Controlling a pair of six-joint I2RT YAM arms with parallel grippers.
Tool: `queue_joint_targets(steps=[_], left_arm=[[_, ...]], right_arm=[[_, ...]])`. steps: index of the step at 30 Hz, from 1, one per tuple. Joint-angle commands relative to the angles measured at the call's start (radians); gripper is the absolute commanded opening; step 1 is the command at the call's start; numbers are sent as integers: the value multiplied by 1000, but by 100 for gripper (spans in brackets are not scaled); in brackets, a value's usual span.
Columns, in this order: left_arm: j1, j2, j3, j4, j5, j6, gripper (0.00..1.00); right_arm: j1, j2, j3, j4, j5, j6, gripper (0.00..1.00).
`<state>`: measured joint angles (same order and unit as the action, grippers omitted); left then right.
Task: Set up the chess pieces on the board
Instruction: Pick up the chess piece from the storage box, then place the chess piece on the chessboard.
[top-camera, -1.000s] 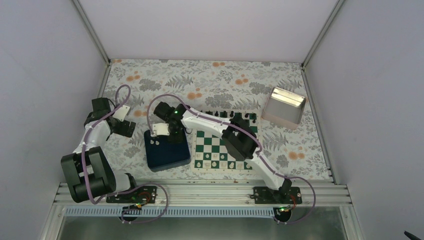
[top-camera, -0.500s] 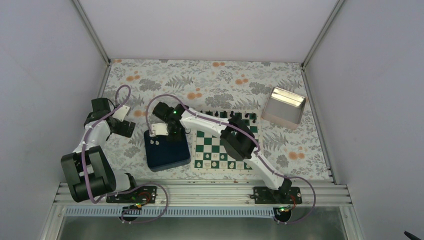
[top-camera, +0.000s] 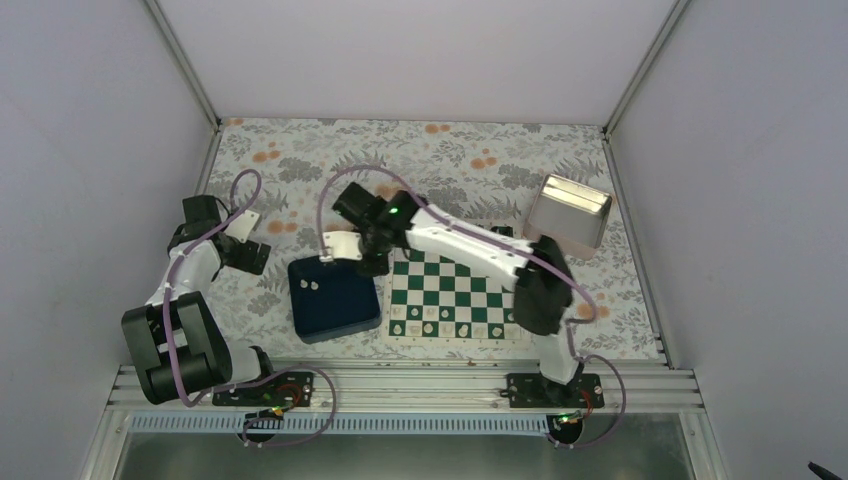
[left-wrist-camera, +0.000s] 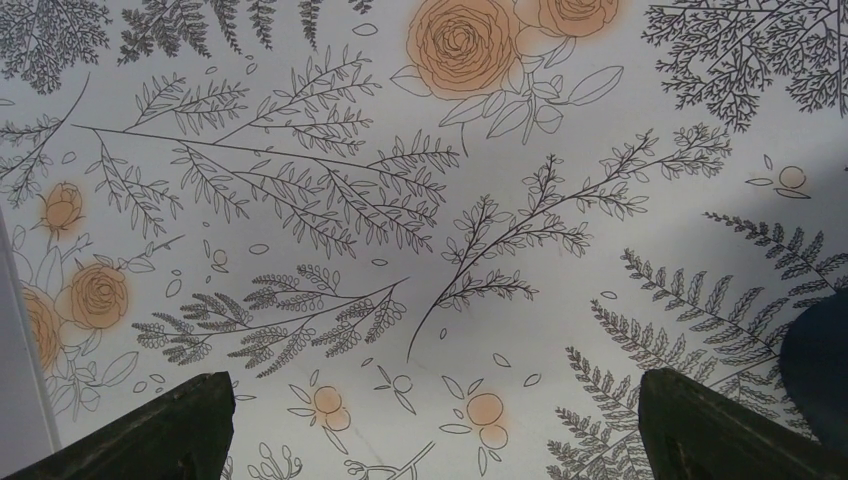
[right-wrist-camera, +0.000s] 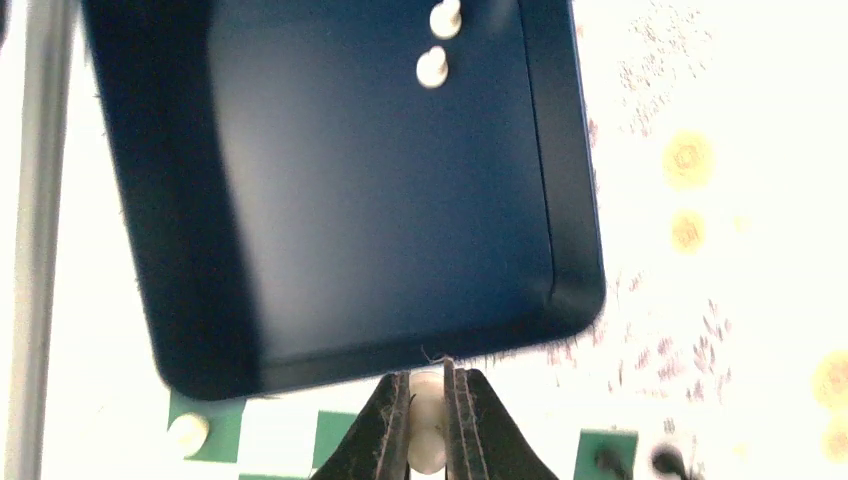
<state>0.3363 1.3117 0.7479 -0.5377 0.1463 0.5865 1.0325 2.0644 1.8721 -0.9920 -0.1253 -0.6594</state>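
Note:
The right gripper will next swing back across the board and down to let go of its white piece on the front white row's empty square, because there is a gap there.
The green and white board (top-camera: 450, 296) lies at the table's middle, with several white pieces (top-camera: 428, 327) along its near row and black pieces (top-camera: 497, 235) on its far side. My right gripper (top-camera: 371, 262) is shut on a white piece (right-wrist-camera: 427, 420) and holds it above the board's left edge (right-wrist-camera: 330, 430), beside the navy tray (top-camera: 333, 299). Two white pieces (right-wrist-camera: 433, 66) lie in the tray (right-wrist-camera: 340, 190). My left gripper (top-camera: 255, 256) hangs open over bare floral cloth at the left, its fingers (left-wrist-camera: 160, 430) wide apart and empty.
A metal tin (top-camera: 568, 214) stands at the back right, close to the right arm's elbow. The navy tray's corner shows at the right edge of the left wrist view (left-wrist-camera: 820, 360). White walls enclose the table on three sides.
My right gripper has moved from over the tray to the right, toward the board's left edge, carrying a white piece. The right arm's elbow swung right. The left arm has not moved.

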Motion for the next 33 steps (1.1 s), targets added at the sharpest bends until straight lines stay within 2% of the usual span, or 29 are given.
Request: queue_joint_targets(steps=[1, 7, 12, 17, 20, 33], left_arm=[[4, 1, 42, -6, 15, -10, 100], [5, 6, 59, -11, 35, -22, 100], [4, 16, 57, -5, 62, -24, 100], [4, -9, 66, -24, 114, -27, 100], [5, -8, 68, -24, 95, -32, 100], [4, 8, 62, -18, 66, -37, 100]], right_arm=[[-54, -218, -191, -20, -18, 30, 4], [-182, -479, -526, 42, -25, 55, 4], [-239, -583, -706, 59, -46, 48, 4], [-256, -593, -818, 79, -57, 32, 4], [-271, -601, -874, 107, -42, 14, 4], [-315, -542, -989, 176, -70, -29, 5]])
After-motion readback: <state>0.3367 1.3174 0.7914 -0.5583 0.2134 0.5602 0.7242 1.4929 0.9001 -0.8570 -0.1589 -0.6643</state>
